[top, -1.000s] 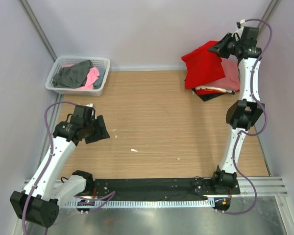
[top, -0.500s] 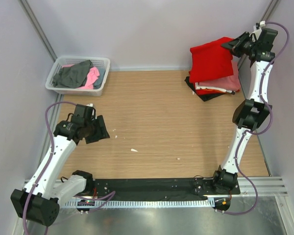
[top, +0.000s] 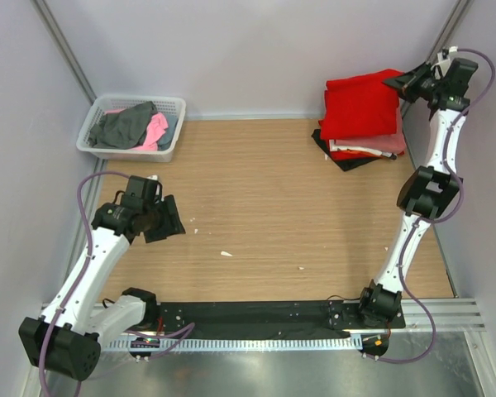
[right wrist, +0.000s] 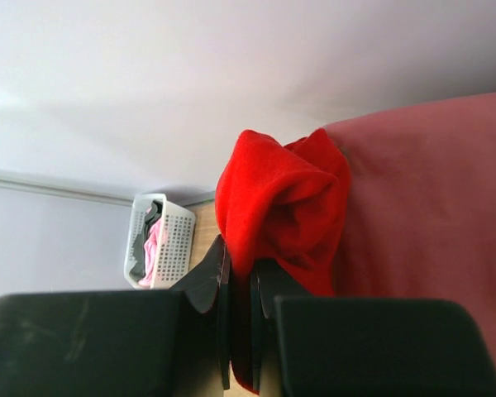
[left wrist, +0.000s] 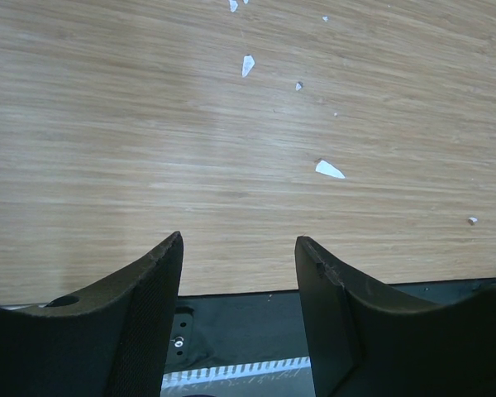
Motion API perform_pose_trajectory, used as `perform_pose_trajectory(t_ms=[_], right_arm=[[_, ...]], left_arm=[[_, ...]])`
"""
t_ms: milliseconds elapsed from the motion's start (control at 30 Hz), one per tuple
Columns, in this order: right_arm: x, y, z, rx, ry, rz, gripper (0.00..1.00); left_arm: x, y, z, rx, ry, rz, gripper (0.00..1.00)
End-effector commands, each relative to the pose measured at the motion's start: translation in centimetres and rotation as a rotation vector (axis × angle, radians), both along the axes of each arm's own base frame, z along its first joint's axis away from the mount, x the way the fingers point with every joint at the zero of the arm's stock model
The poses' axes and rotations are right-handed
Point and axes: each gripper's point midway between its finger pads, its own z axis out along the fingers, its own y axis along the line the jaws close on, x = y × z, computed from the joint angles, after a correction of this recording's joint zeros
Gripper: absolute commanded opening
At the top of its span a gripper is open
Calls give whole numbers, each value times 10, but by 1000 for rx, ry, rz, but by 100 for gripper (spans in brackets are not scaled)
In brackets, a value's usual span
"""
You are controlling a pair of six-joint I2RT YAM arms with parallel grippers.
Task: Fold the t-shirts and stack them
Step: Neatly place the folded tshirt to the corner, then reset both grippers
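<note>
Down toward the salmon-pink shirt's uncovered side (top: 399, 129) (right wrist: 413, 207) I will lower my right gripper and release the red corner, because it is still held raised above the stack.
A folded bright red t-shirt (top: 360, 106) lies on top of a stack (top: 365, 147) of salmon-pink, red and black shirts at the back right of the table. My right gripper (top: 401, 81) is shut on the red shirt's far right corner, raised near the back wall. In the right wrist view the red cloth (right wrist: 277, 207) bunches between the closed jaws of the right gripper (right wrist: 241, 285). My left gripper (top: 170, 220) is open and empty over the bare wood at the left; the left wrist view shows the left gripper (left wrist: 238, 248) with its jaws apart.
A white lattice basket (top: 169, 141) at the back left holds grey and pink shirts (top: 132, 126). It also shows in the right wrist view (right wrist: 167, 244). Small white scraps (top: 226, 253) lie on the wooden table. Walls close in on the left, back and right.
My right gripper has carried the red shirt's corner right. The shirt has spread flatter over the stack. The left arm has not moved.
</note>
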Motion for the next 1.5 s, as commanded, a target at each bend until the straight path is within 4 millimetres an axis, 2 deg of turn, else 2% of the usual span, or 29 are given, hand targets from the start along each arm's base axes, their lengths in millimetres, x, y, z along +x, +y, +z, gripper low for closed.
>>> perform_pose_trajectory(t_ms=[0,33,100,133,267,467,567,600,633,667,700,800,833,867,900,1033,1067,1100,1133,1167,1200,1267,1300,1333,1367,1400,1433,1467], right_arm=[[11,-22,-17,34,-33,2,1],[18,-27,-40,45,-4,-4,2],[28,-37,-69,29,24,-40,4],[32,-46,-90,27,51,-66,5],[44,-77,-129,-28,79,-181,14],[55,-109,-167,-151,104,-319,23],[53,-121,-179,-210,130,-366,53],[52,-127,-180,-234,137,-395,69],[51,-130,-167,-253,126,-411,73],[48,-133,-168,-276,133,-422,76],[47,-139,-158,-300,127,-459,81],[37,-152,-113,-345,85,-542,88],[31,-159,-113,-354,102,-586,90],[26,-164,-75,-364,35,-621,93],[22,-167,-65,-358,23,-646,98],[1,-180,-20,-371,-7,-731,100],[-8,-187,-20,-384,32,-779,100],[-19,-191,0,-393,26,-819,100],[-31,-195,-5,-403,82,-853,100],[-45,-208,2,-432,113,-946,100],[-59,-209,19,-439,117,-987,100],[-78,-202,18,-421,173,-1005,100],[-92,-188,47,-405,126,-995,100],[-95,-177,27,-375,161,-970,100],[-100,-164,26,-359,156,-945,100],[-104,-146,31,-346,131,-910,100],[-111,-110,29,-342,99,-861,100],[-116,-90,30,-366,73,-826,100]], left_arm=[[5,-2,1,-13,-18,-8,58],[5,-3,1,-14,-19,-8,58],[5,-3,1,-15,-21,-8,58],[5,-3,1,-15,-22,-10,58],[5,-3,1,-15,-23,-10,58],[6,-3,0,-16,-13,-8,58],[7,-1,-1,-16,-11,0,58],[7,-1,0,-19,-12,0,58],[7,-1,-1,-18,-9,-2,58],[6,-1,-1,-17,-8,0,58],[7,-1,-1,-18,-9,0,58],[6,-1,0,-18,-12,0,58],[7,0,0,-18,-16,1,58],[7,0,1,-18,-19,1,58],[6,0,1,-20,-21,0,58],[6,-1,5,-26,-41,-3,58],[5,-1,5,-28,-40,-4,58],[5,-1,7,-29,-44,-4,58],[5,-1,7,-31,-47,-5,58],[5,-1,7,-29,-49,-3,58],[6,-1,8,-31,-50,-4,58],[5,-2,8,-33,-50,-9,58],[5,-2,8,-36,-50,-11,58],[5,-2,8,-33,-50,-10,58],[5,-2,7,-37,-49,-12,58],[6,-2,8,-38,-52,-11,58],[5,-2,8,-39,-48,-9,58],[6,-1,7,-37,-46,-7,58]])
